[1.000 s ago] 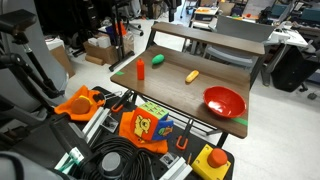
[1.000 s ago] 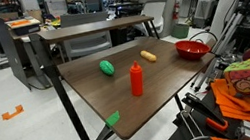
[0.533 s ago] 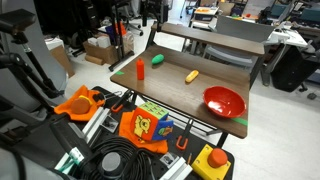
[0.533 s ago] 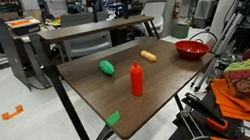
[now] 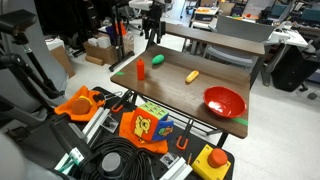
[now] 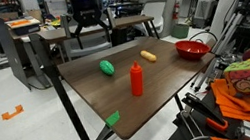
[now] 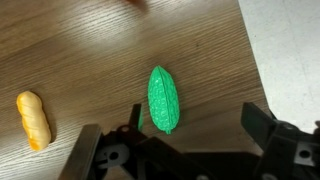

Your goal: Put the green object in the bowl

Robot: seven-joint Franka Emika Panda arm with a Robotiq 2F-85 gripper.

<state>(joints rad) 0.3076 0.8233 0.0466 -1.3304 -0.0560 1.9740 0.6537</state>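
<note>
The green object's middle (image 7: 163, 100) is below and closer to one open finger, so next I lower my gripper onto it, easing to the left in the wrist view.
The green object (image 7: 164, 100) lies on the wooden table, oblong and bumpy; it shows in both exterior views (image 5: 158, 60) (image 6: 107, 68). The red bowl (image 5: 224, 101) (image 6: 194, 49) sits at the table's other end and is out of the wrist view. My gripper (image 7: 195, 118) is open and empty. It hangs above the table (image 5: 153, 35) (image 6: 91, 27) over the green object's end. In the wrist view the object lies between the two fingers, nearer the left one.
An orange-red upright cylinder (image 5: 141, 69) (image 6: 137, 79) stands near the green object. A yellow oblong piece (image 7: 34, 120) (image 5: 192, 75) (image 6: 148, 56) lies between it and the bowl. The table edge (image 7: 262, 60) runs close by. Clutter lies on the floor (image 5: 140, 125).
My gripper has come down into both exterior views, from above the frame to just over the green object's end of the table. The objects have not moved.
</note>
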